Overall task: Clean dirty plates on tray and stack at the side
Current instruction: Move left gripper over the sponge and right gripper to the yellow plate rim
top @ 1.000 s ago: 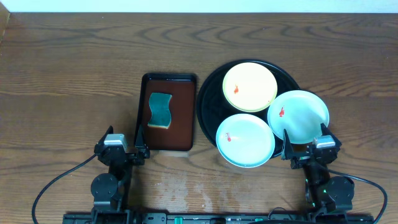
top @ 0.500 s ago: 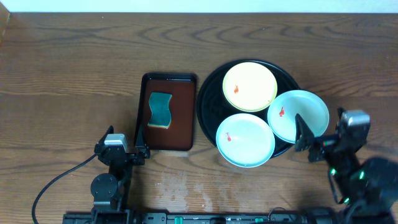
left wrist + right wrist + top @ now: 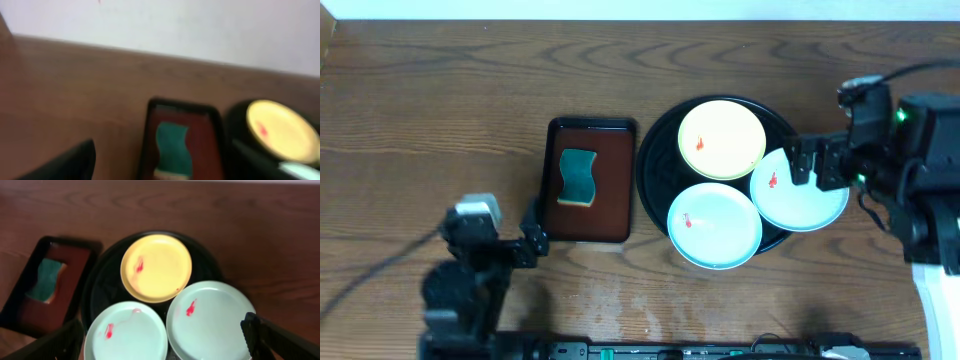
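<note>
My left gripper moves outward and tips downward next, then lowers onto the sponge's middle (image 3: pixel 577 177) (image 3: pixel 173 148).
The black tray (image 3: pixel 655 170) holds a pale yellow plate (image 3: pixel 722 139) at its far side and a mint plate (image 3: pixel 714 225) at the front. A second mint plate (image 3: pixel 798 188) overhangs the tray's right rim. Each has a small red smear. My right gripper (image 3: pixel 817 162) hovers open and empty over the right mint plate. In the right wrist view its fingers (image 3: pixel 165 345) spread wide above both mint plates (image 3: pixel 127 332) (image 3: pixel 210 320). My left gripper (image 3: pixel 528 240) is open and empty near the front left, apart from the plates.
A dark-brown rectangular tray (image 3: pixel 615 200) with a teal sponge (image 3: pixel 578 178) lies left of the black tray. In the blurred left wrist view, the sponge (image 3: pixel 172 150) and yellow plate (image 3: pixel 280 130) show. Bare wood lies to the far left and right.
My right arm rose from the front edge and swung back over the right mint plate. My left arm shifted left. The plates and sponge have not moved.
</note>
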